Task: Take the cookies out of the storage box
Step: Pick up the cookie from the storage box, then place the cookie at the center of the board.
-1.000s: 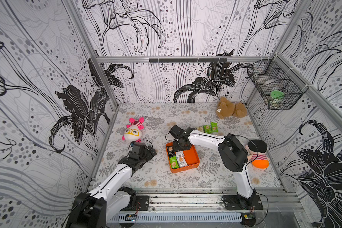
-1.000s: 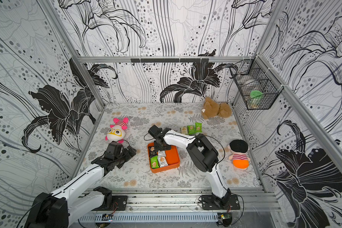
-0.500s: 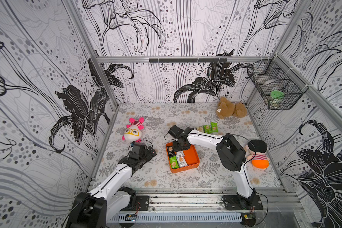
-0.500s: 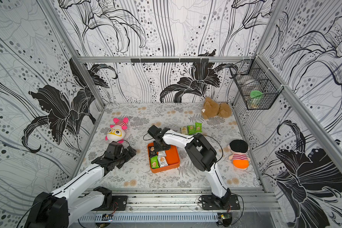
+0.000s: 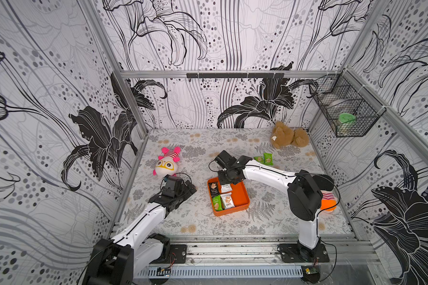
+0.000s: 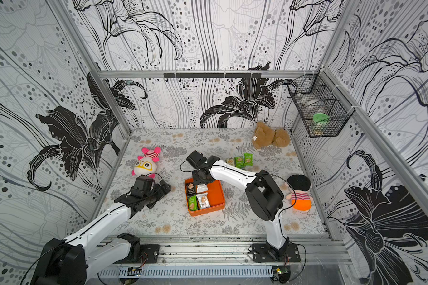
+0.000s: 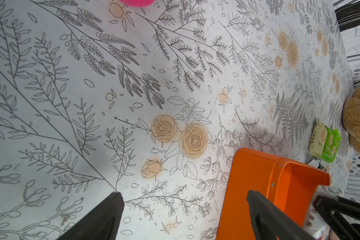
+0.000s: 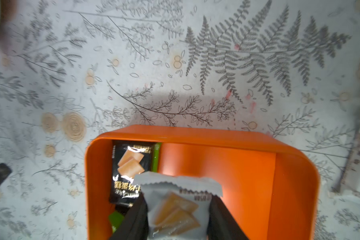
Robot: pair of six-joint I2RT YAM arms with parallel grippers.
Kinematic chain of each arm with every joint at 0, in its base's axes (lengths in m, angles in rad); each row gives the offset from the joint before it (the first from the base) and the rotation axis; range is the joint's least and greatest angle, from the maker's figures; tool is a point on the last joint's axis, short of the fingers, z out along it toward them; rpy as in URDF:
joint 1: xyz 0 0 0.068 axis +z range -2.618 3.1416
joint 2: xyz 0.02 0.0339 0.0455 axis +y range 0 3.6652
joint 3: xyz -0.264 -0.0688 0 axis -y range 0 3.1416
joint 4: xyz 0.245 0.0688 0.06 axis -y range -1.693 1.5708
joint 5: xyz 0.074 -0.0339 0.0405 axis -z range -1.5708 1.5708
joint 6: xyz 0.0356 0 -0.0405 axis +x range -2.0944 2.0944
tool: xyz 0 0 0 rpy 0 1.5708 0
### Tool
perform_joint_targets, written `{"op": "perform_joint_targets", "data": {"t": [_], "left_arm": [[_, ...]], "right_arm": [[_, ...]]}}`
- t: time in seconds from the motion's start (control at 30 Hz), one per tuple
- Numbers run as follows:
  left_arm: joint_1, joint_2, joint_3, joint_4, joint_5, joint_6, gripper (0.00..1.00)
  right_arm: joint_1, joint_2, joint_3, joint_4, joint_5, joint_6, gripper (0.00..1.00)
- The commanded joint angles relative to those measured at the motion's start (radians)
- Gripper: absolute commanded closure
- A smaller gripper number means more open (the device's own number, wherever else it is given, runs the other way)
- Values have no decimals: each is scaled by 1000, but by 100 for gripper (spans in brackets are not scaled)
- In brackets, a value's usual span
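My right gripper rises from the box (image 5: 240, 197) toward the brown teddy next, then comes down to the tabletop beside the green packets, since cookies already lie there.
The orange storage box (image 5: 240, 197) lies mid-table and holds several cookies along its left side: a black packet (image 5: 214, 188), a green one (image 5: 216, 201) and a white one (image 5: 227, 201). My right gripper (image 5: 226, 183) lifts another white packet up over the box's far end. In the right wrist view the right gripper (image 8: 177, 199) is shut on a white cookie packet (image 8: 175, 187), with the black packet (image 8: 131, 166) beside it. More cookies (image 5: 268, 158) lie on the mat behind the box. My left gripper (image 7: 185, 194) stands open and empty just left of the box (image 7: 258, 176).
A pink plush (image 5: 167, 164) lies at the back left, behind my left gripper. A brown teddy (image 5: 289, 137) sits in the back right corner and a doll (image 5: 328, 199) lies by the right wall. A black wire basket (image 5: 345, 111) hangs on that wall.
The right gripper's jaws have closed onto the other white packet. The left arm has not moved.
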Motion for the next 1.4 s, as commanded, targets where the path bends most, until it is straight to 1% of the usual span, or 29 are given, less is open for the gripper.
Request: {"op": "perform_joint_targets", "data": {"t": [0.0, 0.17, 0.23, 0.3, 0.43, 0.5, 0.63, 0.73, 0.83, 1.03, 1.17, 1.37], "left_arm": [[3, 17, 39, 17, 22, -18, 3], [-19, 55, 75, 21, 29, -28, 3], [-37, 75, 95, 19, 27, -28, 3], [-60, 98, 115, 17, 23, -30, 3], [-94, 141, 150, 20, 23, -33, 3], [-107, 162, 167, 20, 24, -32, 3], [-121, 193, 195, 18, 30, -22, 3], [-123, 211, 219, 9, 32, -8, 3], [-127, 219, 227, 9, 30, -11, 3], [-132, 216, 227, 12, 25, -24, 3], [-137, 198, 218, 9, 11, -34, 3], [-154, 145, 182, 27, -20, -58, 2]], "right_arm": [[5, -71, -29, -2, 10, -19, 62], [-3, -147, -59, -4, 58, -35, 62], [-21, -167, -69, -21, 84, -56, 62], [-61, -199, -98, -32, 98, -84, 62], [-191, -269, -196, -29, 95, -137, 62], [-275, -329, -252, -16, 89, -178, 62], [-430, -366, -338, 10, 71, -256, 62], [-537, -348, -368, 34, 44, -314, 62], [-605, -289, -346, 44, 38, -364, 62], [-660, -135, -255, 48, 65, -425, 62], [-700, -68, -213, 61, 35, -440, 62], [-721, 6, -176, 71, -3, -457, 59]]}}
